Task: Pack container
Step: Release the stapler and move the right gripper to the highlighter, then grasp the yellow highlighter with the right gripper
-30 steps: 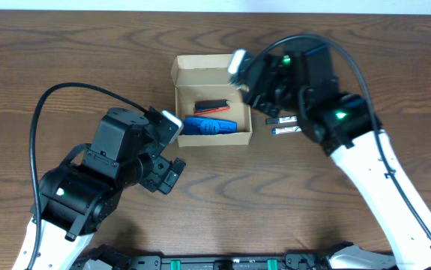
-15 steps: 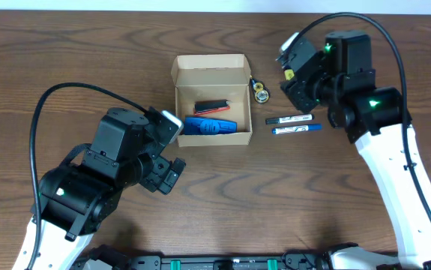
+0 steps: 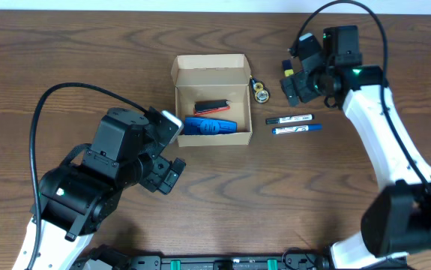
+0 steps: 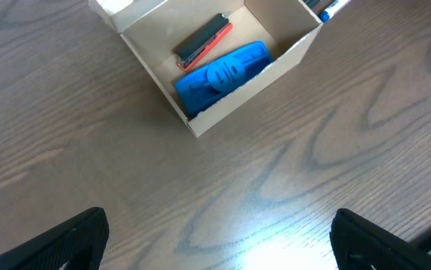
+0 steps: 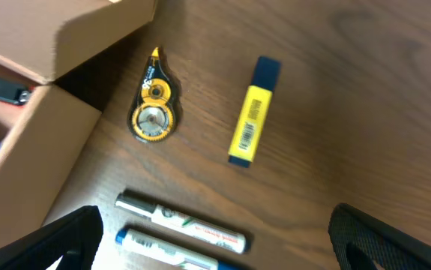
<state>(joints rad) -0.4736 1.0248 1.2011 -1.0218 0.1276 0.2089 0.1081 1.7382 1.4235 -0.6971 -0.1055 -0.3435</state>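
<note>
My right gripper moves down next with its fingers at either side of the highlighter's yellow body [image 3: 288,70] [image 5: 249,127], since the highlighter lies on the bare wood below my gripper.
The tan cardboard container [image 3: 211,73] stands open at the table's middle back, lid flap up. It holds a blue case [image 3: 209,127] and a red-and-black item [image 3: 213,106]. They also show in the left wrist view, box wall [image 4: 249,94]. My right gripper [image 3: 299,82] is open and empty, right of the box. In the right wrist view [image 5: 219,244] it hangs over a yellow correction tape [image 5: 153,114], a yellow highlighter [image 5: 253,122], a black-capped marker [image 5: 181,221] and a blue-capped marker [image 5: 163,250]. My left gripper [image 3: 169,174] is open and empty, front left of the box.
The correction tape [image 3: 260,92] and the two markers [image 3: 288,119] lie on the wood just right of the box. The box corner [image 5: 28,157] fills the left of the right wrist view. Bare wood lies under the left gripper [image 4: 219,244].
My right gripper has moved from over the box's right edge to the right and back, uncovering the correction tape and markers. The left arm has not moved.
</note>
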